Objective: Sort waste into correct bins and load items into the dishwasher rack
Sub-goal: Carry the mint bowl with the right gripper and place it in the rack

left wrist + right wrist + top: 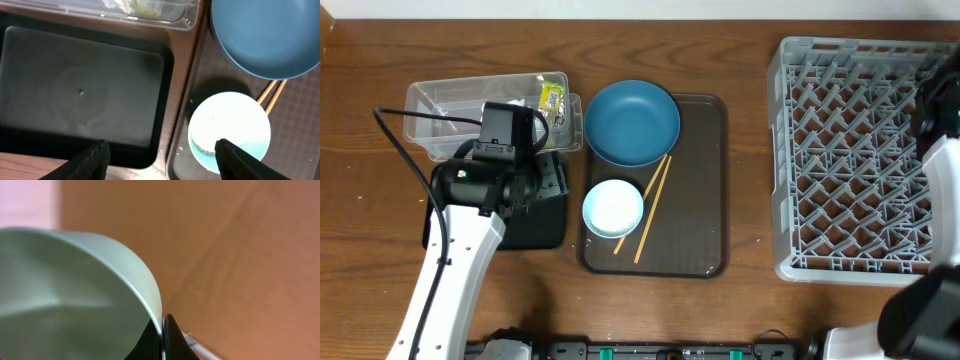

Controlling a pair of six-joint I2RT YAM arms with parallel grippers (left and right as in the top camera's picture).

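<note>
My right gripper brings the mint-green bowl down onto the wires farthest from the brown tray next, then opens.
My left gripper [165, 160] is open and empty, above the near right corner of the black tray [80, 90] and the edge of the brown tray. The pale blue-white bowl [230, 130] stands by its right finger, with a few white grains [177, 147] beside it. The dark blue plate [632, 122] and two chopsticks [653, 205] lie on the brown tray. The clear tub [485, 110] holds the green-and-yellow wrapper [552, 97] and white tissue [117, 4]. My right gripper [162, 335] is shut on the mint-green bowl's [65, 300] rim, over the grey rack [860, 160]. The pink cup is out of view.
The brown serving tray [705, 180] lies between the bins and the rack. The right arm [940, 110] covers the rack's far right corner. The left arm [470, 240] reaches in from the front left over the black tray.
</note>
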